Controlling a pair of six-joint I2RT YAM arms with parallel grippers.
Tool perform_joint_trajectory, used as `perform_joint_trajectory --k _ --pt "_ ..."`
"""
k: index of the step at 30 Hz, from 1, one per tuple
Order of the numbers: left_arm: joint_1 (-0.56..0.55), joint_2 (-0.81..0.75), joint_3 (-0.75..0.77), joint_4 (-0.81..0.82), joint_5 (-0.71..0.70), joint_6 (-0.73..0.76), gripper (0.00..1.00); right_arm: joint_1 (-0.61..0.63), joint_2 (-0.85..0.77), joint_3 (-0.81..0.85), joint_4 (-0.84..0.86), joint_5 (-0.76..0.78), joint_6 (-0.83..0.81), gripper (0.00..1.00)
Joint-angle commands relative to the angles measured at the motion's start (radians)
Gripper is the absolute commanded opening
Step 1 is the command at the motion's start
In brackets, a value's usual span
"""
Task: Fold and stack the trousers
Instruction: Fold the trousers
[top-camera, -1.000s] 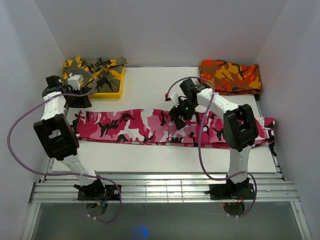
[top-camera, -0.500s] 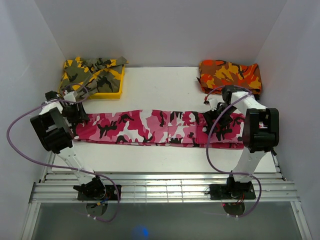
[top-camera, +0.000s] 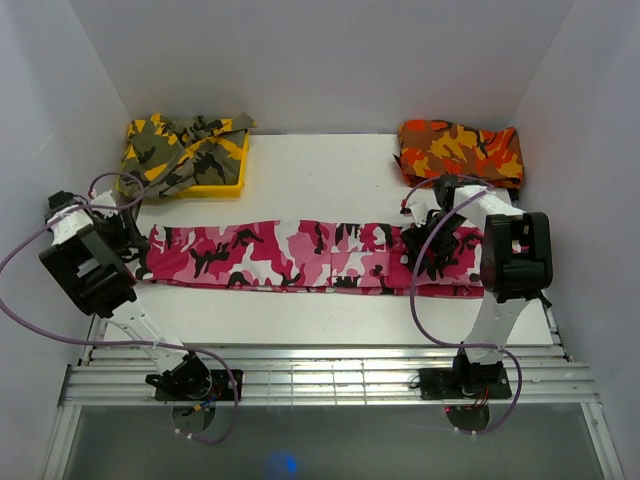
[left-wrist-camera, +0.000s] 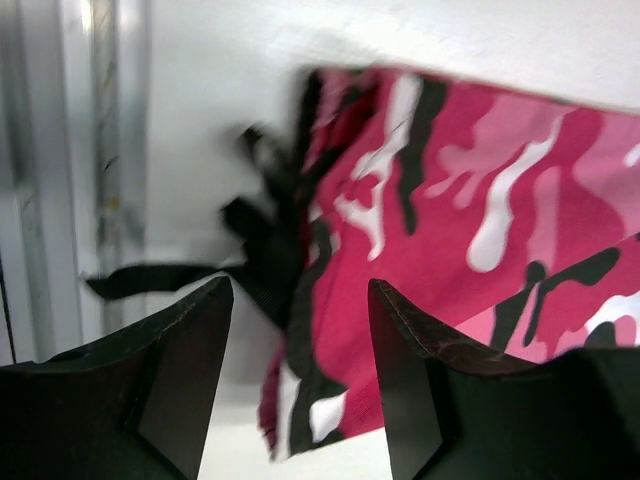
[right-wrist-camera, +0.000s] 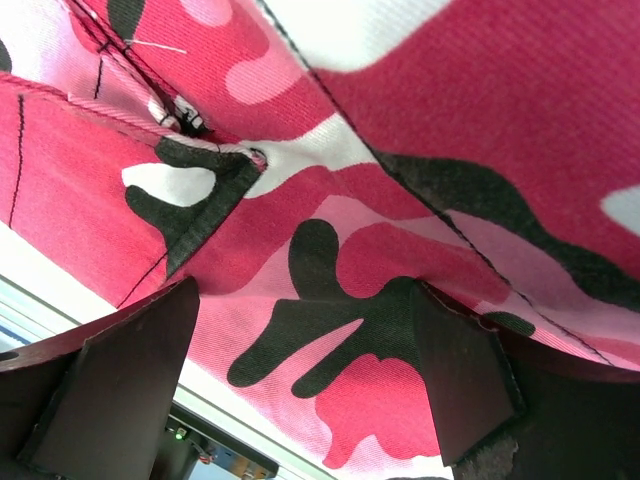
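Note:
I should move my left gripper down toward the table, onto the trousers' hem beside the black strap, because that hem already lies between its spread fingers.
The trousers (top-camera: 290, 255), pink, white and black camouflage, lie stretched left to right across the white table. My left gripper (top-camera: 133, 243) is at their left end and stands open. In the left wrist view that hem (left-wrist-camera: 330, 330) and a black strap (left-wrist-camera: 150, 282) lie between the spread left gripper (left-wrist-camera: 300, 290) fingers, ungripped. My right gripper (top-camera: 425, 250) hovers low over the right part of the trousers. In the right wrist view the right gripper (right-wrist-camera: 305, 290) is open, with flat camouflage cloth (right-wrist-camera: 400, 130) filling the space between its fingers.
A yellow tray (top-camera: 215, 187) at the back left holds a yellow-olive camouflage garment (top-camera: 180, 145). An orange-red camouflage garment (top-camera: 460, 152) lies folded at the back right. White walls close in both sides. A metal rail (top-camera: 330, 375) runs along the near edge.
The left gripper came down from beside the yellow tray to the trousers' left end. The right gripper moved from the trousers' middle to their right part and opened wider.

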Motion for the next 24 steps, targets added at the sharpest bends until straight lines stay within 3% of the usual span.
perform_joint_trajectory --k 1,8,13,18,20,21,23,24 --pt "0.044 -0.061 -0.065 -0.027 -0.024 0.031 0.68 -0.005 0.017 -0.031 0.028 0.025 -0.031 0.92" --pt "0.042 -0.026 -0.209 0.056 -0.013 0.043 0.68 -0.002 0.02 0.042 -0.028 0.033 -0.009 0.92" --pt "0.042 0.022 -0.25 0.085 0.092 0.022 0.65 0.007 0.026 0.068 -0.046 0.044 0.003 0.92" --pt "0.042 0.067 -0.26 0.12 0.149 -0.046 0.3 0.012 0.039 0.081 -0.054 0.053 0.006 0.91" --pt "0.042 0.067 -0.256 0.13 0.171 -0.061 0.22 0.013 0.04 0.082 -0.055 0.051 0.008 0.91" --pt "0.042 0.065 -0.25 0.131 0.175 -0.074 0.1 0.013 0.04 0.087 -0.054 0.05 0.009 0.91" --pt "0.045 0.05 -0.232 0.133 0.186 -0.084 0.0 0.016 0.039 0.091 -0.057 0.045 0.011 0.92" --pt "0.047 0.039 -0.226 0.137 0.186 -0.098 0.0 0.016 0.039 0.097 -0.061 0.042 0.012 0.92"
